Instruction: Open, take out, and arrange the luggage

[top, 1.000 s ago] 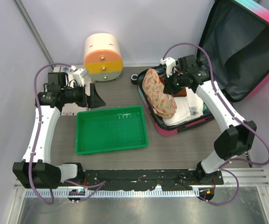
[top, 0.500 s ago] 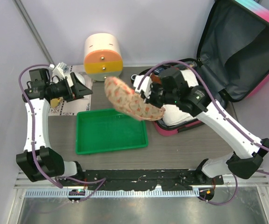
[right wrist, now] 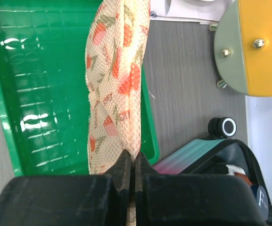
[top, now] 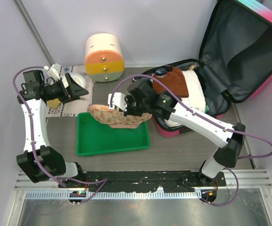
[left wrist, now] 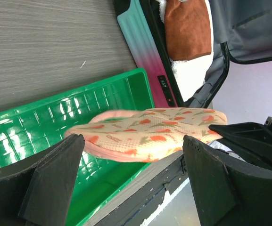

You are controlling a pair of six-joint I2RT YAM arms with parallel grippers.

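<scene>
The patterned cloth moves back and down with my right gripper inside the empty green tray (top: 113, 139) (right wrist: 55, 103) next, for its release. The tray lies below my gripper and back from it.
The pink and turquoise luggage (top: 260, 70) lies open at the back right, its dark grey lid propped up. A brown cloth (top: 173, 81) and white folded items (top: 194, 89) lie in its base. My right gripper (top: 128, 109) is shut on a peach mesh cloth (top: 114, 117) with an orange print and holds it over the green tray (top: 112, 141). In the right wrist view the closed fingers (right wrist: 131, 162) pinch the peach cloth's (right wrist: 117, 80) edge. My left gripper (top: 81, 89) is open and empty at the far left; its view shows the peach cloth above the tray (left wrist: 32, 127).
A round cream-and-orange drawer box (top: 104, 59) stands at the back, left of the luggage. A patterned sheet (top: 62, 108) with small items lies at the table's left edge under my left arm. A luggage wheel (right wrist: 223, 127) sticks out towards the box.
My right gripper lifted the peach cloth out of the luggage and carried it left and to the front, over the tray. My left arm drew back towards the left.
</scene>
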